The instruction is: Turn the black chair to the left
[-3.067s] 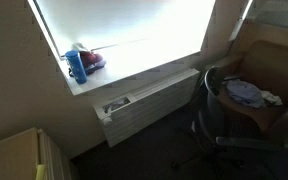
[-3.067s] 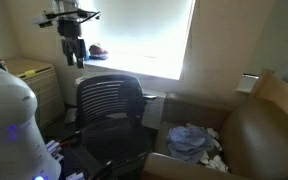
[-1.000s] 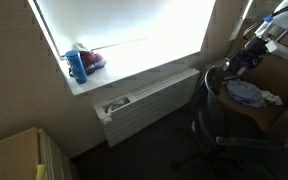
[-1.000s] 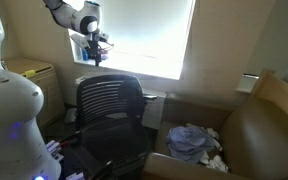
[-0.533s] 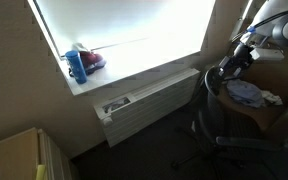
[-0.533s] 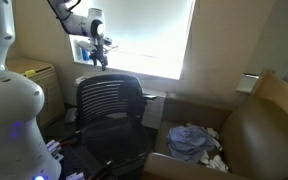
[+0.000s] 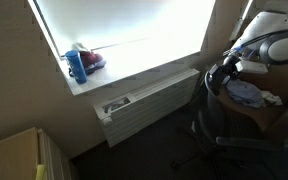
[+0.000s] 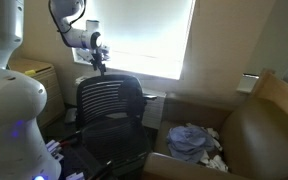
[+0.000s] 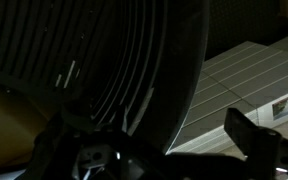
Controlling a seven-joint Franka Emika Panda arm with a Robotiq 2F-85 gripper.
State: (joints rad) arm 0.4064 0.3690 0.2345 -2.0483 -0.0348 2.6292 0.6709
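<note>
The backrest's top edge is dark and already lies between my fingers, so I will bring my open gripper slightly down onto it and then close.
The black mesh office chair stands in front of the window; it also shows at the right edge of an exterior view. My gripper hangs right at the top edge of the chair's backrest, and it shows in both exterior views. In the wrist view the dark ribbed backrest fills the left and middle. My gripper is open, its right finger beside the backrest's edge and the left finger lost in the dark. I cannot tell whether it touches the chair.
A white radiator runs under the window sill, also in the wrist view. A blue bottle and a red object stand on the sill. A brown armchair with crumpled clothes stands beside the chair. A wooden cabinet is near the wall.
My arm has come down from above and moved toward the chair; the gripper now sits at the backrest's top edge. The chair has not visibly moved.
</note>
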